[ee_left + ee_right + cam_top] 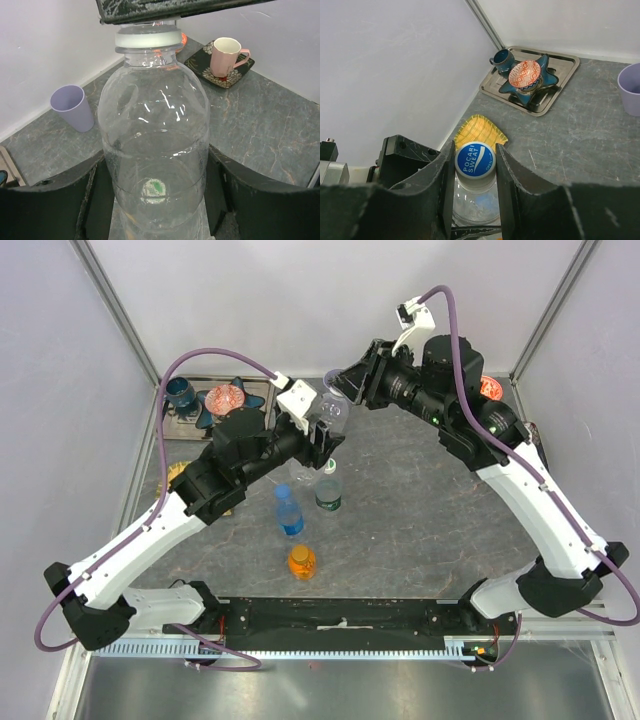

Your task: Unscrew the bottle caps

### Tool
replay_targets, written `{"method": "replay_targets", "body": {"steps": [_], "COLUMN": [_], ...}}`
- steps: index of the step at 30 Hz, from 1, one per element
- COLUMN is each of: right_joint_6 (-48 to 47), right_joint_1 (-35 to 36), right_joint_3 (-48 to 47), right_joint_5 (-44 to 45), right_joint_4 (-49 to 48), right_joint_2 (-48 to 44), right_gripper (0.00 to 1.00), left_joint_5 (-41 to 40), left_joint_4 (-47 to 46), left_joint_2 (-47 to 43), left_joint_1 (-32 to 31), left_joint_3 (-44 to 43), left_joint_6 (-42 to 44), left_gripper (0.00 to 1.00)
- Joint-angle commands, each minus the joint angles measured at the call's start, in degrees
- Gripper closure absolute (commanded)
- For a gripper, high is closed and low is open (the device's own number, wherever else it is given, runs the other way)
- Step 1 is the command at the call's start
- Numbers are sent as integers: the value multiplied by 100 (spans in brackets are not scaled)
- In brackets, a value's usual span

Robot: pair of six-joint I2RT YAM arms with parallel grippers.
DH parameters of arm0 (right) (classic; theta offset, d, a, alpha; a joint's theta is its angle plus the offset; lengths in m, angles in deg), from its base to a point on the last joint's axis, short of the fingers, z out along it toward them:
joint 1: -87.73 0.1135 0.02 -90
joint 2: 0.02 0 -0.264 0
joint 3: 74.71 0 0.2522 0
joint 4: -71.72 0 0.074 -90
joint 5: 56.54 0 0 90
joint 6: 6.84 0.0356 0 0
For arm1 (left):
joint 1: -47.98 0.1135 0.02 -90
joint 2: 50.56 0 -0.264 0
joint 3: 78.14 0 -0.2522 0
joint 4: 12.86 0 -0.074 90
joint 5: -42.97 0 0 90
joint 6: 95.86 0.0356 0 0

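Observation:
The bare tabletop is below my right gripper and to its right in the top view, so I should next carry the blue cap that way, lower it and release it.
My left gripper [323,440] [155,200] is shut on the body of the plain clear bottle [333,415] [152,135] and holds it tilted above the table. My right gripper [347,388] [475,167] comes from the right, with its fingers shut on both sides of that bottle's blue cap [475,159], which is printed "Pocari Sweat". The blue-label bottle [289,512] with a blue cap, the green-label bottle [328,492] with a white and green cap, and the short orange bottle [302,561] with an orange cap stand on the table near the middle.
A purple cup [73,106] [632,88] stands at the back wall. A pink mug [225,56] sits on a dark patterned saucer at the back right. A metal tray [563,70] at the back left holds a blue cup and an orange bowl. A yellow woven mat [480,131] lies at the left.

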Motion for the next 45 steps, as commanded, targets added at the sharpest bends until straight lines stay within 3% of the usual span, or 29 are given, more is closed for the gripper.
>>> {"method": "replay_targets", "body": {"steps": [1, 5, 8, 11, 12, 14, 15, 17, 18, 21, 25, 33, 39, 45], "right_joint_6": [-300, -651, -1020, -1355, -1434, -1592, -1636, -1506, -1400, -1110, -960, 261, 244, -108], "right_joint_1": [29, 29, 20, 11, 20, 20, 11, 20, 11, 20, 11, 20, 20, 11], "right_joint_3": [110, 58, 101, 338, 383, 601, 707, 1118, 1208, 1288, 1393, 2035, 2272, 2123], "right_joint_5": [-266, -677, -1370, -2117, -2304, -2760, -3180, -3648, -4120, -4642, -5247, -6278, -6489, -6060], "right_joint_4": [29, 29, -85, -462, -594, -787, -1093, -1777, -1990, -2387, -2659, -4707, -4779, -4313], "right_joint_2": [-227, -403, -596, -921, -1061, -1202, -1386, -1711, -1783, -1854, -1924, -2056, -2126, -2196], "right_gripper": [100, 100, 100, 100, 100, 100, 100, 100, 100, 100, 100, 100, 100, 100], "left_joint_5": [444, 979, 1778, 3103, 3986, 4939, 5884, 6716, 7276, 7834, 8073, 8213, 8275, 8232], "left_joint_4": [-273, -211, -281, -527, -641, -1071, -1273, -2343, -2843, -4374, -5562, -6767, -7023, -6997], "left_joint_2": [-95, -261, -402, -578, -605, -544, -491, -272, -210, 36, 282, 809, 994, 1039], "left_joint_1": [-38, -29, 24, 295, 409, 778, 910, 1218, 1280, 1386, 1386, 1386, 1386, 1439], "left_joint_3": [-267, -338, -303, -241, -206, -197, -197, -162, -75, 75, 128, 172, 163, 207], "left_joint_6": [266, 99, -94, -480, -812, -1261, -1847, -2622, -3470, -4782, -5780, -6984, -7135, -7038], "left_gripper": [72, 71, 70, 69, 69, 68, 68, 69, 69, 69, 70, 69, 69, 69]}}
